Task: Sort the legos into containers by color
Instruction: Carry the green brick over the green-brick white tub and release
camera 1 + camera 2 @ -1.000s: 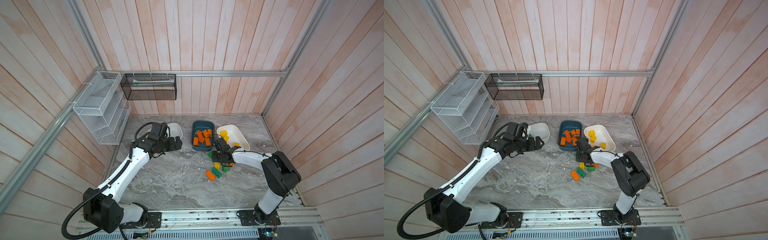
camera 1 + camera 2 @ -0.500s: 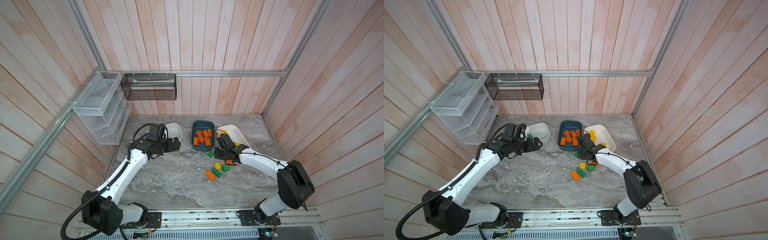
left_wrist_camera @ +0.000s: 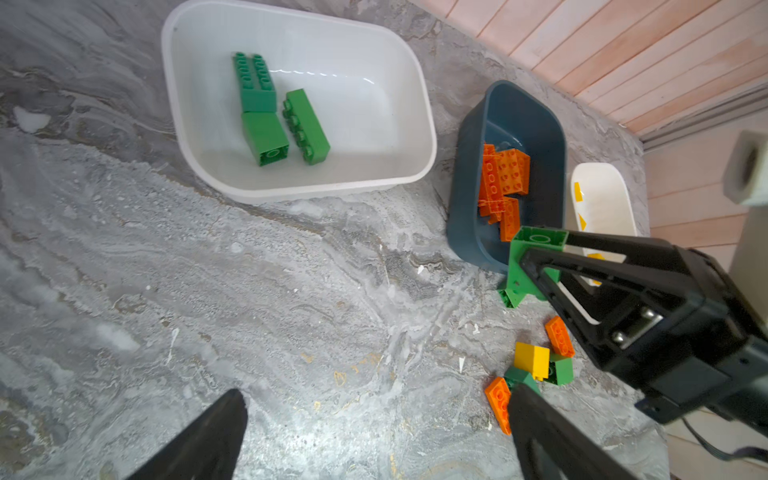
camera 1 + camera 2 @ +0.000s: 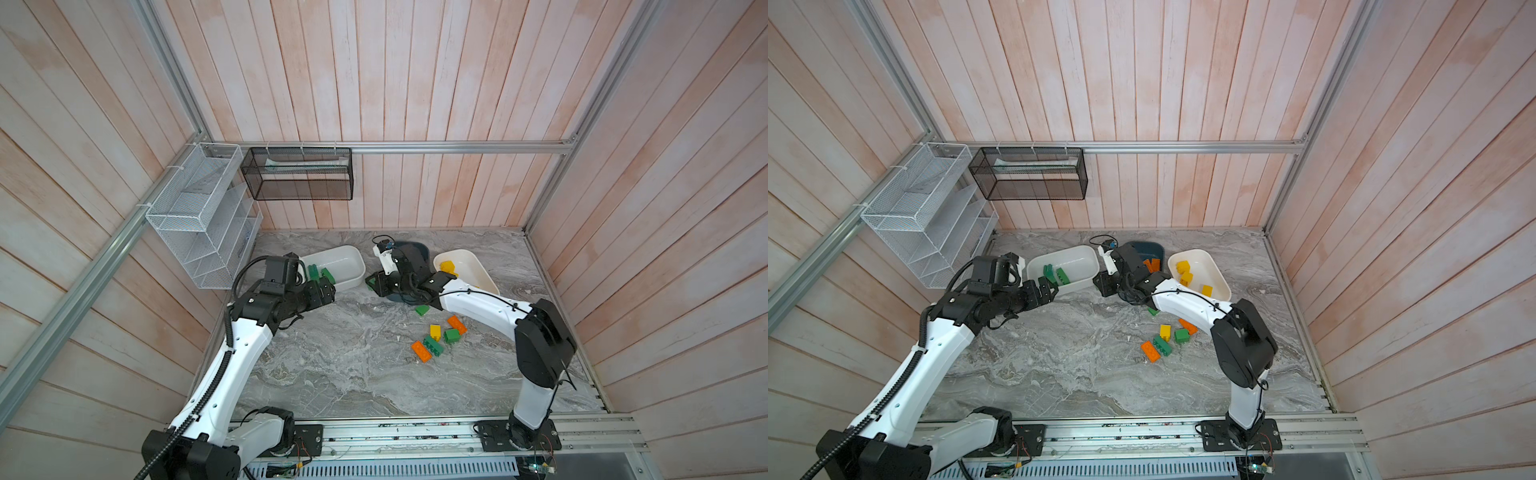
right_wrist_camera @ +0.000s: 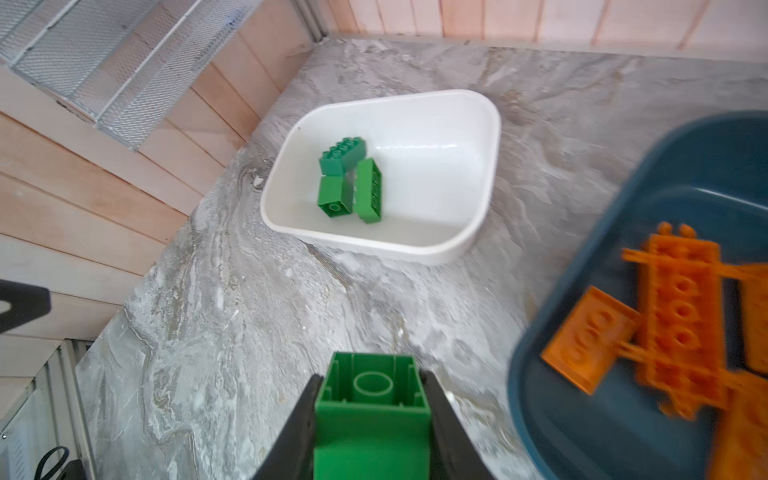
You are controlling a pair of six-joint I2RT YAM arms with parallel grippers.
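Observation:
My right gripper reaches outward next and lets go of the lego beside its matching greens.
My right gripper (image 5: pixel 371 386) is shut on a square green lego (image 5: pixel 371 428), held above the table between the white tub (image 5: pixel 494 124) and the dark teal tub (image 5: pixel 540 374). In both top views it sits left of the teal tub (image 4: pixel 1152 246). The white tub (image 4: pixel 345 253) holds three green legos (image 3: pixel 266 137). Orange legos (image 3: pixel 505 178) lie in the teal one. Yellow legos (image 4: pixel 1183 272) lie in the right-hand white tub (image 4: pixel 1214 266). My left gripper (image 3: pixel 378 392) is open and empty, high over bare table just in front of the white tub.
Several loose legos lie on the table under my right forearm: green (image 4: pixel 422 310), yellow (image 4: pixel 435 331), orange (image 4: pixel 456 324), green (image 4: pixel 451 336), green (image 4: pixel 433 345) and orange (image 4: pixel 420 351). A white wire rack (image 4: pixel 199 216) and a black mesh basket (image 4: pixel 299 174) hang on the walls.
My right gripper has lifted from the loose pile and swung left past the teal tub with the green lego in it. My left gripper drew back slightly to the left.

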